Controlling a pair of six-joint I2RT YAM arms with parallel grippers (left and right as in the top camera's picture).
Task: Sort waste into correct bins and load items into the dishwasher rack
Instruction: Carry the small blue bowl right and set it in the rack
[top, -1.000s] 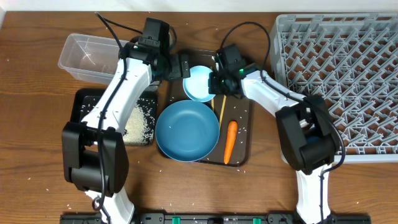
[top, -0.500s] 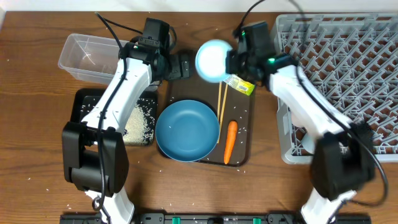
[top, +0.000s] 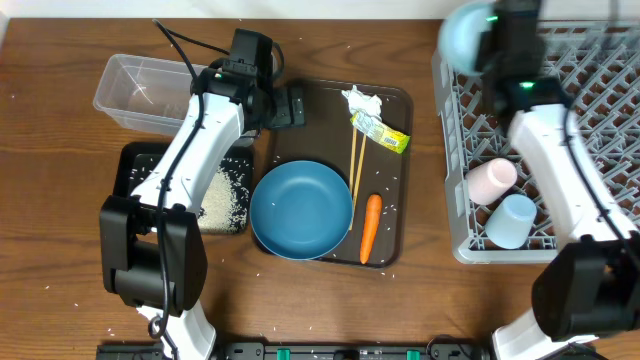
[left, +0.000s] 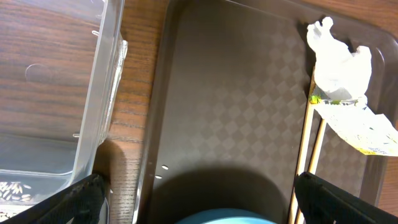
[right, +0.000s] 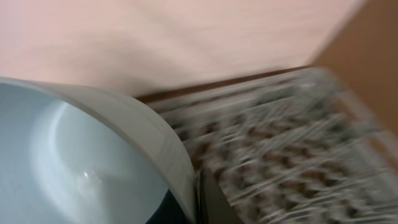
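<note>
I will next bring my right gripper down and to the right in the overhead view, over the rack's empty far slats, and release the bowl (top: 460, 36) clear of the cups.
My right gripper (top: 485, 40) is shut on the rim of the small light-blue bowl (top: 460, 36), held in the air over the far left corner of the grey dishwasher rack (top: 580, 120). The right wrist view is blurred; the bowl (right: 74, 162) fills its left, its rim pinched between the jaws. A pale pink cup (top: 492, 180) and a light-blue cup (top: 510, 222) lie in the rack. My left gripper (top: 290, 106) hangs open and empty over the brown tray (top: 320, 110). On that tray are the blue dish (top: 300, 210), chopsticks (top: 354, 160), carrot (top: 370, 227), tissue (top: 362, 100) and wrapper (top: 384, 133).
The clear tub (top: 150, 92) stands at the far left, with the black tray (top: 140, 165) holding rice grains (top: 225, 195) in front of it. In the left wrist view the tub wall (left: 99, 93) runs just left of the brown tray's edge (left: 155, 124). Loose grains dot the table.
My right arm lifted the light-blue bowl off the brown tray and carried it right, over the rack, uncovering the tissue and wrapper. The left arm stayed still.
</note>
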